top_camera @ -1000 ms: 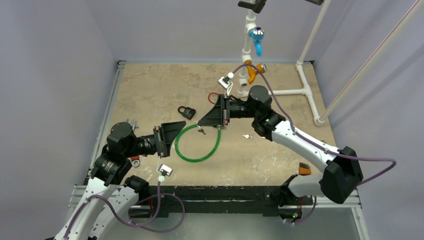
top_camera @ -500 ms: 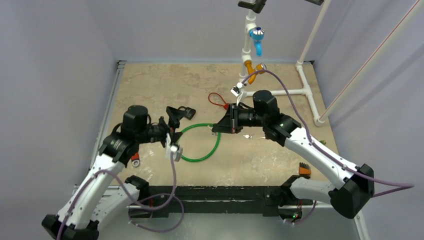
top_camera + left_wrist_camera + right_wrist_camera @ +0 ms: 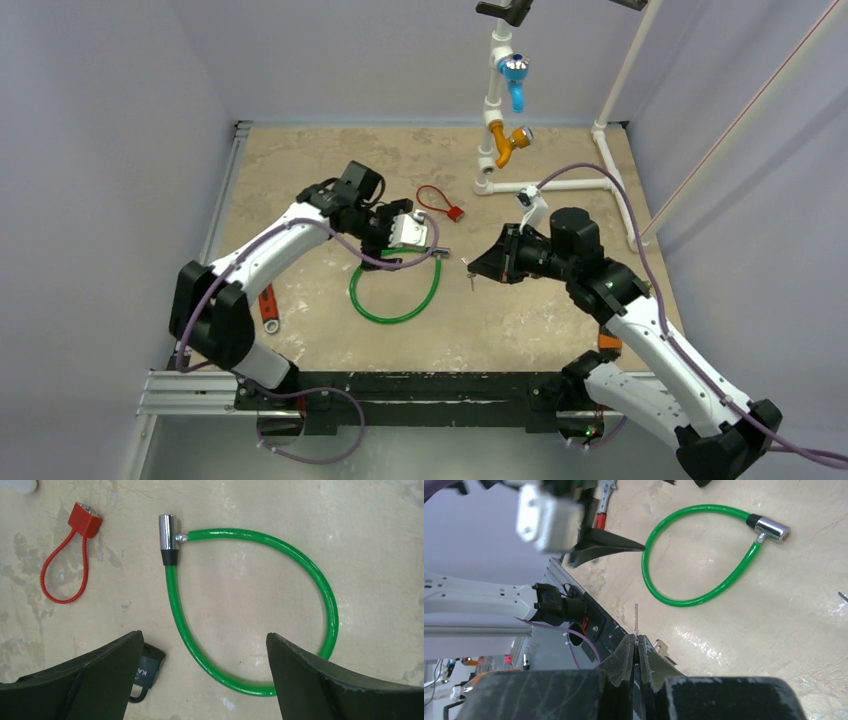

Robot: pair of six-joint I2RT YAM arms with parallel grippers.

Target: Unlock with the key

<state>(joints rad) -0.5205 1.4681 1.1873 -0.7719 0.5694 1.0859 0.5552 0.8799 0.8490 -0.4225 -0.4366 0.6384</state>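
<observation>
My left gripper moves down toward the right in the top view next, onto the cylinder's black collar (image 3: pixel 431 250) (image 3: pixel 170 557), so the cylinder's keyhole end stays bare for the key.
The green cable lock (image 3: pixel 395 300) lies mid-table, its chrome lock cylinder (image 3: pixel 167 536) at the loop's far end. My right gripper (image 3: pixel 474 267) hovers just right of the loop, shut on the tiny silver key (image 3: pixel 636 621), whose thin blade sticks out past the fingertips (image 3: pixel 626 652). My left gripper (image 3: pixel 395 252) is open and empty above the loop's far-left part, its fingers (image 3: pixel 102 677) wide apart. A black padlock (image 3: pixel 144 672) lies partly under the left finger. The lock also shows in the right wrist view (image 3: pixel 696 555).
A small red cable padlock (image 3: pixel 438 199) lies beyond the lock. A second small silver key (image 3: pixel 661 649) shows beside my right finger. An orange-handled tool (image 3: pixel 268 306) lies near the left edge. White pipes with blue and orange valves (image 3: pixel 505 120) stand at the back.
My left arm swung forward and right, from the near left to above the cable lock. My right gripper drew back to the right, away from the lock cylinder, still shut.
</observation>
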